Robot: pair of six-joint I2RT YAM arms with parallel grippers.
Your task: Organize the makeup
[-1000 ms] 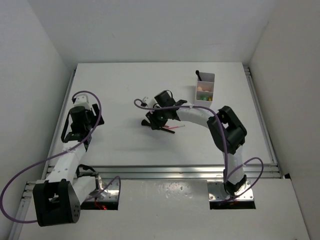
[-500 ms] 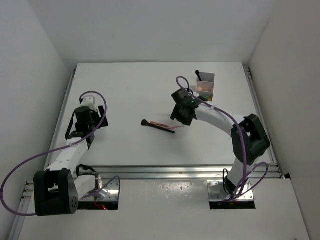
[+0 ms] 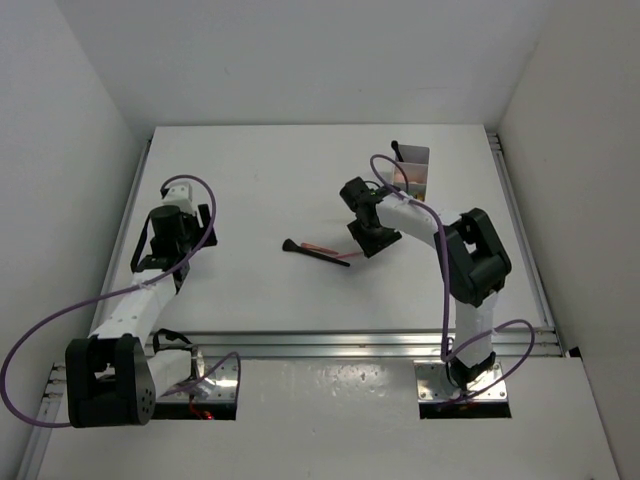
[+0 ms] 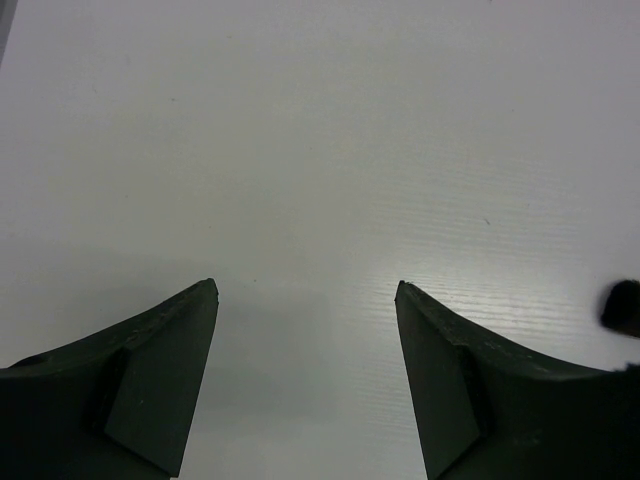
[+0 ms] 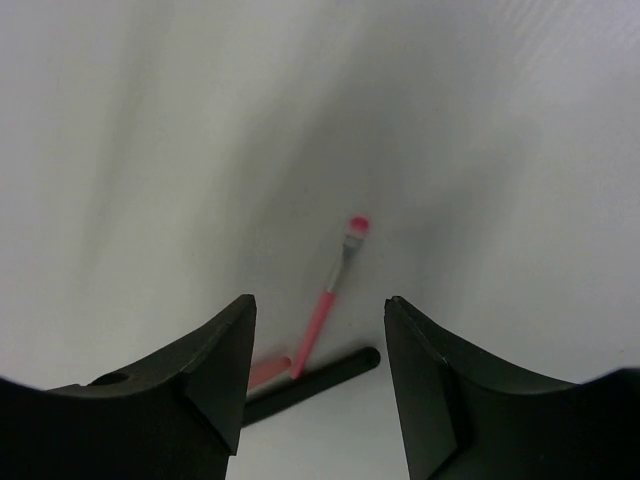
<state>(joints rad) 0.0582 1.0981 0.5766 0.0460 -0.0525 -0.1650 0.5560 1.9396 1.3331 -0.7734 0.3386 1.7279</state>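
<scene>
The other end of the thin pink brush meets the black handle (image 5: 318, 381), so the right gripper will next go down onto the brush's metal collar and turn a little to line up.
A black-handled brush (image 3: 318, 254) lies on the table's middle with a thin pink brush (image 3: 322, 246) beside it. In the right wrist view the pink brush (image 5: 336, 272) runs down to the black handle (image 5: 318, 381), with a short pink piece (image 5: 268, 371) next to it. My right gripper (image 3: 362, 240) is open and empty just right of them, its jaws (image 5: 320, 305) framing them from above. My left gripper (image 3: 190, 232) is open and empty (image 4: 305, 287) over bare table at the left.
The translucent white three-compartment box (image 3: 413, 172) stands at the back right, with a black brush (image 3: 397, 150) sticking up and small coloured items inside. A dark blob (image 4: 622, 305) shows at the right edge of the left wrist view. Metal rails run along the near edge.
My right gripper has moved right, off the brushes, and its elbow has swung. The brushes stay on the table. My left arm has crept slightly farther back.
</scene>
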